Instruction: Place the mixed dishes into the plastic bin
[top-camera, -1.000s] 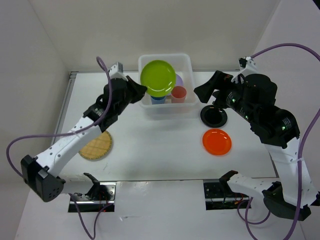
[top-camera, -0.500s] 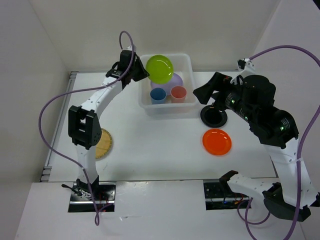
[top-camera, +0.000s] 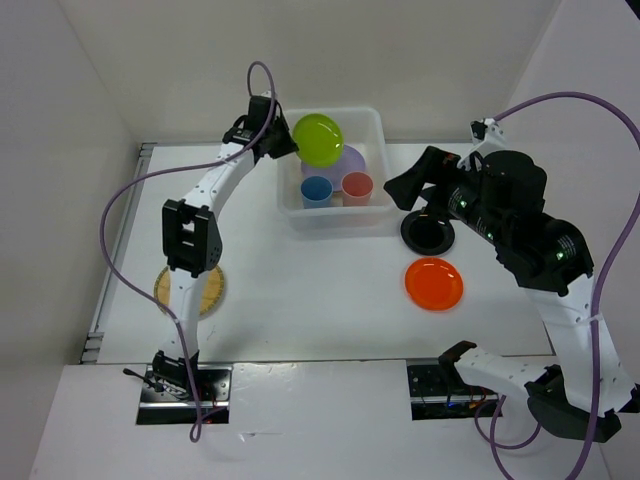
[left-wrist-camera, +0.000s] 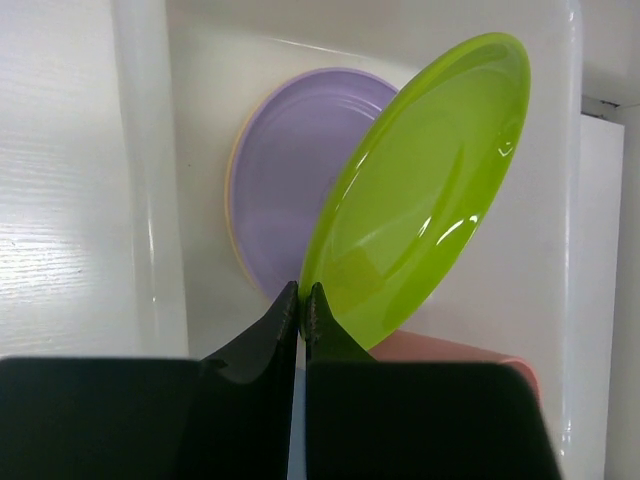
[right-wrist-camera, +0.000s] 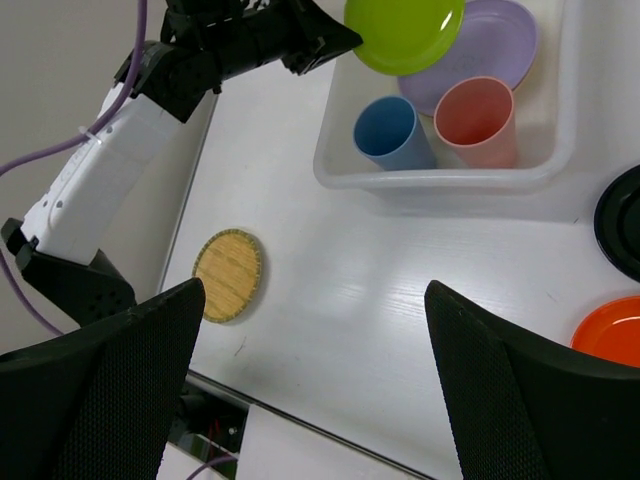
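Note:
I will next lower my left gripper toward the lavender plate (top-camera: 354, 160), below it to its right in the top view, and let go of the lime green plate's rim there.
My left gripper (top-camera: 288, 148) (left-wrist-camera: 301, 295) is shut on the rim of the lime green plate (top-camera: 320, 138) (left-wrist-camera: 420, 200) and holds it tilted over the back of the plastic bin (top-camera: 335, 218) (left-wrist-camera: 150, 200). In the bin lie the lavender plate (top-camera: 354, 160) (left-wrist-camera: 285, 170), the blue cup (top-camera: 316, 190) (right-wrist-camera: 392, 132) and the pink cup (top-camera: 357, 186) (right-wrist-camera: 478, 118). The black plate (top-camera: 428, 233), orange plate (top-camera: 434, 283) and bamboo plate (top-camera: 212, 292) (right-wrist-camera: 228, 275) lie on the table. My right gripper (top-camera: 403, 186) (right-wrist-camera: 315, 380) is open and empty, right of the bin.
The left arm reaches from the near left edge up to the bin's back left corner and partly hides the bamboo plate. White walls close in the table at the back and both sides. The black plate sits right beside the bin's right front corner.
My left arm has stretched out and carried the lime green plate from over the bin's front to over its back. The right arm has barely moved.

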